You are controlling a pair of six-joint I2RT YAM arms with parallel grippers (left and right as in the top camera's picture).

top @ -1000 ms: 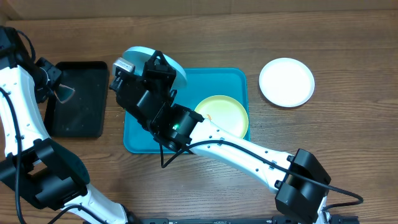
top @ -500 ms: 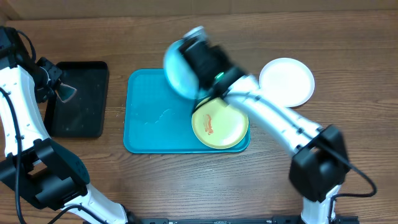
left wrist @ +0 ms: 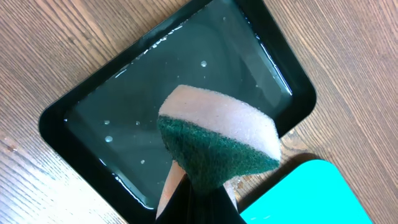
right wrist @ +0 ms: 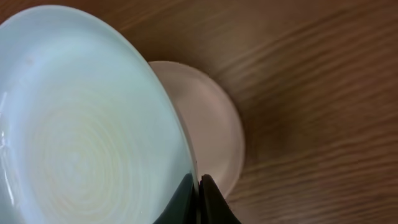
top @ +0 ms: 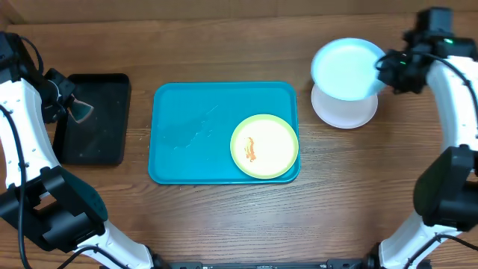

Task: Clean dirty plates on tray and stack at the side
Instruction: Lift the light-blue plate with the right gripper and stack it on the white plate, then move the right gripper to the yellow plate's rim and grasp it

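Note:
My right gripper holds the light blue plate and should ease down and back to release it squarely on the white plate (top: pixel 345 112) (right wrist: pixel 214 134), since the near part of the white plate is still uncovered.
The teal tray (top: pixel 190 153) lies mid-table and holds the yellow-green rimmed plate (top: pixel 264 146), which has an orange smear in its middle. My right gripper (top: pixel 382 69) is shut on the rim of the light blue plate (top: pixel 345 69) and holds it, tilted, just above the white plate (top: pixel 345 112) on the table at the right. In the right wrist view my right gripper (right wrist: pixel 199 184) pinches the blue plate (right wrist: pixel 87 124) edge, with the white plate (right wrist: pixel 214 134) behind it. My left gripper (top: pixel 73 110) is shut on a green-and-beige sponge (left wrist: pixel 217 143).
A black tray (top: pixel 97 142) with water drops stands at the left, under the sponge; it fills the left wrist view as the black tray (left wrist: pixel 112 106), beside a corner of the teal tray (left wrist: pixel 311 193). Wet streaks mark the teal tray's left half.
My right arm has swung the light blue plate from over the tray's back left across to the right, above the white plate. The left arm and sponge have not moved.

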